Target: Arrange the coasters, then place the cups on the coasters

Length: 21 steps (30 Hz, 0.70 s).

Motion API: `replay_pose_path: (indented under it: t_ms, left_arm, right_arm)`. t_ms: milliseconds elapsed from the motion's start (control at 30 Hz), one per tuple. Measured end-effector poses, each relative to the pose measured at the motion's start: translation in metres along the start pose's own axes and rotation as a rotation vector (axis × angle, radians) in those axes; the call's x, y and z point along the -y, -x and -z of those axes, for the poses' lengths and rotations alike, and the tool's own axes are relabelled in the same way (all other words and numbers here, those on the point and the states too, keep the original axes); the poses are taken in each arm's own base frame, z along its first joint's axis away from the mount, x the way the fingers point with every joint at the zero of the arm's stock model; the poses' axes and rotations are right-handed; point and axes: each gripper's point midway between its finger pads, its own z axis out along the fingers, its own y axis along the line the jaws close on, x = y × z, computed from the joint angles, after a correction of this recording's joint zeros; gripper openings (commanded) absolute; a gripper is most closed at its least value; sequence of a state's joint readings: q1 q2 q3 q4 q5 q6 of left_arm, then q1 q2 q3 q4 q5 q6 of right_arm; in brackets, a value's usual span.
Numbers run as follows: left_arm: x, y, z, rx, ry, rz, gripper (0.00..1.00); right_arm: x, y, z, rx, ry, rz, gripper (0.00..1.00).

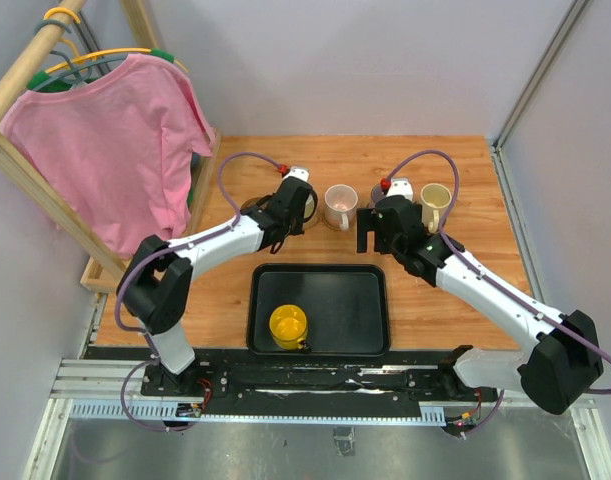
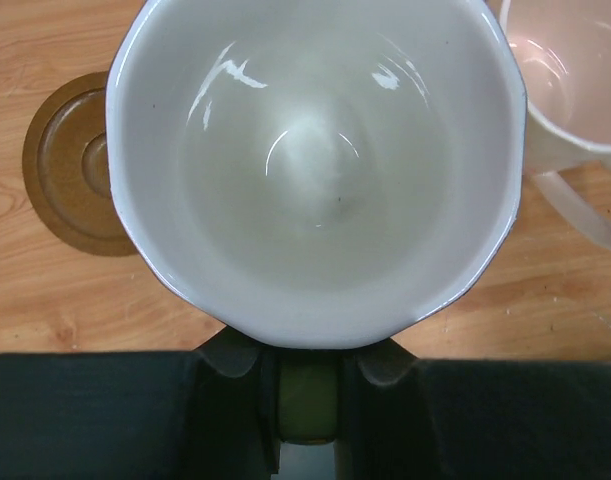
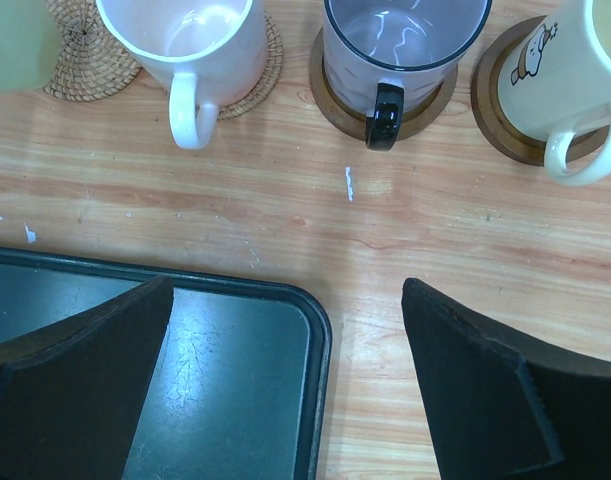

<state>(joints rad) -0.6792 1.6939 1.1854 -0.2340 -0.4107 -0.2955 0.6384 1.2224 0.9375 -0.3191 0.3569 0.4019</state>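
Note:
Next, my left gripper lowers and releases the white cup (image 2: 315, 170) on the tan woven coaster beside the pink cup, since that empty coaster lies below my gripper.
A white cup (image 2: 315, 170) fills the left wrist view, and my left gripper (image 2: 307, 365) is shut on its near side, on what looks like the handle. An empty dark brown coaster (image 2: 70, 165) lies just left of it. From above, the left gripper (image 1: 300, 205) sits beside the pink cup (image 1: 338, 205). The pink cup (image 3: 190, 45) stands on a tan woven coaster (image 3: 260, 60), the greyish purple cup (image 3: 405, 35) and the cream cup (image 3: 575, 70) on dark coasters. My right gripper (image 3: 285, 370) hangs open over the tray's corner. A yellow cup (image 1: 288, 325) stands in the tray.
The black tray (image 1: 355, 310) lies at the near middle of the wooden table. A second tan woven coaster (image 3: 85, 55) lies left of the pink cup. A wooden rack with a pink shirt (image 1: 115, 140) stands along the table's left edge.

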Motion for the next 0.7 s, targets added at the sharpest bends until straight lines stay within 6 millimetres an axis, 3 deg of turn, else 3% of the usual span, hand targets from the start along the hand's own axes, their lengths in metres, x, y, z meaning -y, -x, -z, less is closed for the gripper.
replay_pose_path:
  t_ms: [300,500,700]
  left_arm:
    - [-0.005,0.009,-0.031,-0.040,0.020,0.022,0.01]
    - [-0.012,0.006,-0.036,-0.059,0.025,0.040,0.00]
    - [-0.006,0.009,-0.036,-0.053,-0.002,0.058,0.00]
  right_arm:
    - [0.000,0.000,0.000,-0.001,0.000,0.000,0.98]
    - [0.000,-0.003,-0.003,-0.012,-0.003,0.005,0.98]
    - [-0.002,-0.008,-0.007,-0.031,-0.003,0.012,0.98]
